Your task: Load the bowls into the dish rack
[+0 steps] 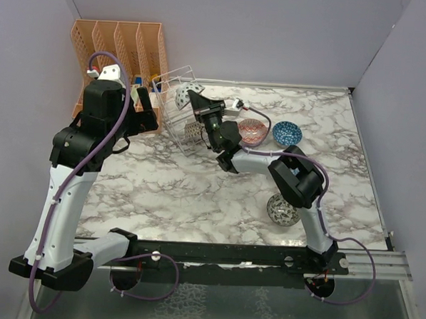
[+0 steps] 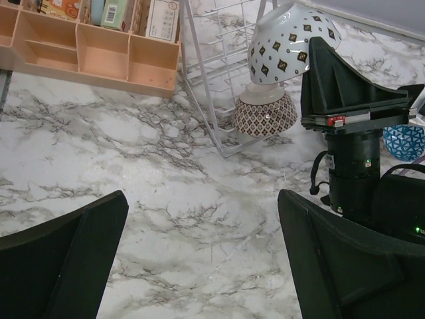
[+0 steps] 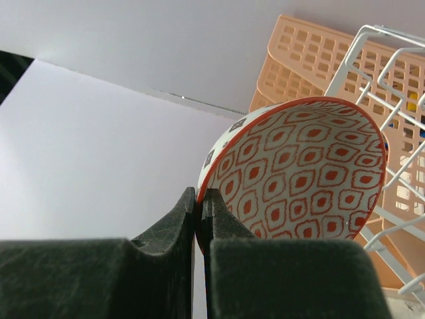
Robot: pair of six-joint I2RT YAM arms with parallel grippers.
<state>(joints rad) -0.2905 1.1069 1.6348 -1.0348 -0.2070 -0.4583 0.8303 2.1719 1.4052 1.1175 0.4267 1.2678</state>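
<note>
I will next bring the white bowl with the red pattern inside down with my right gripper to the wires beside the brown bowl's base (image 1: 182, 115), because they are empty.
My right gripper (image 1: 192, 98) is shut on the rim of a reddish-pink patterned bowl (image 3: 299, 173) and holds it tilted at the top of the wire dish rack (image 1: 174, 104). The bowl's white, diamond-dotted outside shows in the left wrist view (image 2: 289, 40). A brown bowl (image 2: 265, 114) lies on its side at the bottom of the rack (image 2: 206, 73). On the table are a second reddish-pink bowl (image 1: 251, 131), a blue bowl (image 1: 287, 133) and a dark grey-green bowl (image 1: 282, 209). My left gripper (image 2: 202, 266) is open and empty above bare marble, left of the rack.
A peach slotted organiser (image 1: 122, 51) with small items stands against the back wall, just left of the rack; it also shows in the right wrist view (image 3: 312, 60). Walls close in the left, back and right sides.
</note>
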